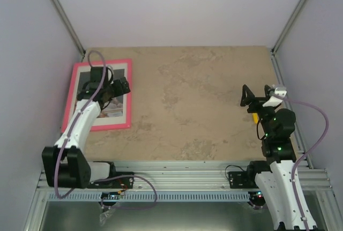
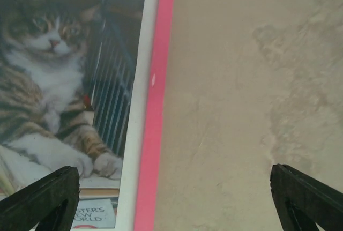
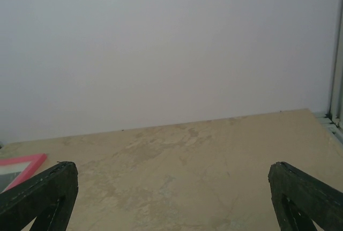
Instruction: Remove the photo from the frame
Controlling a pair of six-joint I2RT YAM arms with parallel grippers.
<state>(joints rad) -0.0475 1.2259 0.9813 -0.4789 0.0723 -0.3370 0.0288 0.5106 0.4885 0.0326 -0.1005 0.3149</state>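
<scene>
My left gripper needs to go down onto the frame's pink edge [image 1: 128, 101] [image 2: 151, 153] beside the bare table and close across it, because that edge already runs between its open fingers.
The pink frame [image 1: 70, 97] lies flat at the table's far left, close to the left wall. Inside it the photo [image 2: 59, 81] of a brown-striped tabby-and-white cat shows face up, bordered by a white mat [image 2: 137, 107]. My left gripper [image 1: 110, 87] hovers open above the frame. In the left wrist view the frame's pink right edge [image 2: 155, 107] runs between its fingertips [image 2: 48, 199], one over the photo, the other over bare table. My right gripper [image 1: 251, 99] stands open at the right, far from the frame, holding nothing. A frame corner [image 3: 27, 161] shows in the right wrist view.
Pale walls [image 1: 177, 6] close the table in at the back and both sides. A beige stone-patterned tabletop [image 1: 198, 102] stretches between the arms. An aluminium rail [image 1: 182, 180] with both arm bases runs along the near edge.
</scene>
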